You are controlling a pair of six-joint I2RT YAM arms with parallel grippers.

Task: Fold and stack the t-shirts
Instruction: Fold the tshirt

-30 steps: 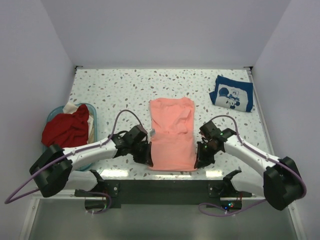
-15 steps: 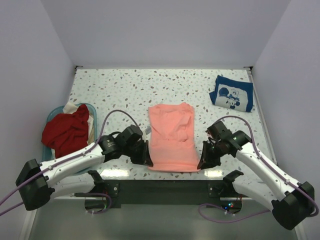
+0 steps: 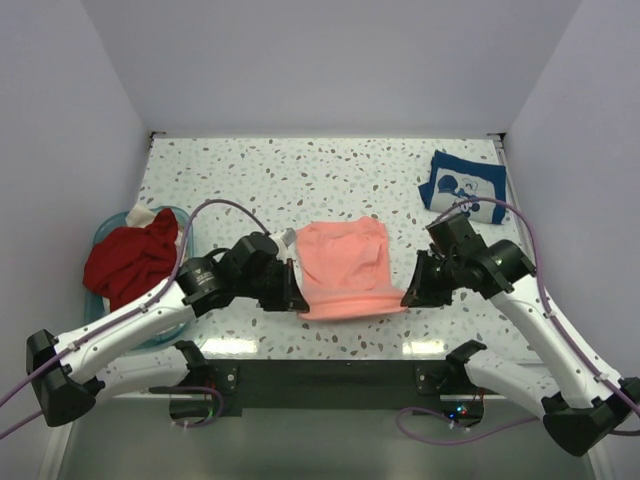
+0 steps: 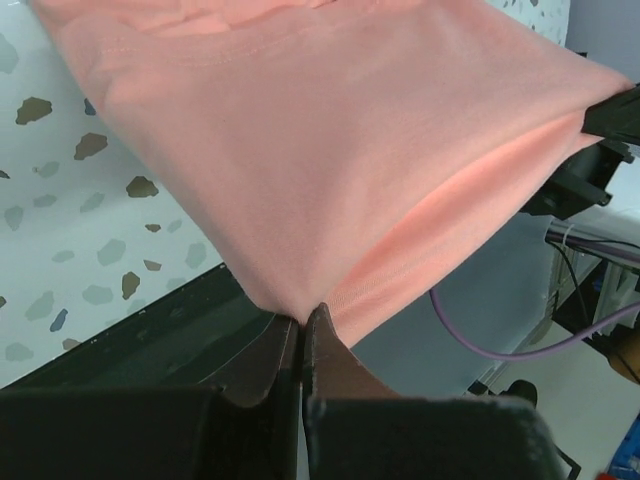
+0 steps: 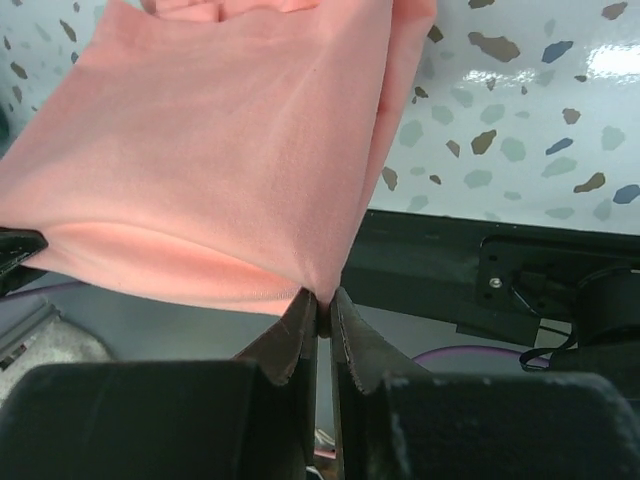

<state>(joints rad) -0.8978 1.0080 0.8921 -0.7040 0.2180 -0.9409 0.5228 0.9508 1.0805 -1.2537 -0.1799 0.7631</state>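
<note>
The salmon-pink t-shirt's far end still lies spread on the tabletop, so my left gripper carries its pinched corner outward and releases it there next.
The salmon-pink t-shirt hangs stretched between my two grippers above the table's near middle. My left gripper is shut on its near left corner, seen as pink cloth pinched at the fingertips. My right gripper is shut on its near right corner, the cloth rising from the jaws. The far end of the shirt still rests on the table. A folded navy blue t-shirt with white cartoon print lies at the far right. A dark red t-shirt and a cream one lie in the basket.
The teal plastic basket stands at the left edge of the speckled table. The black mounting rail runs along the near edge. Purple cables arc over both arms.
Both grippers have lifted the near hem of the pink shirt off the table and carried it away from the near edge; the shirt now looks shorter from above.
</note>
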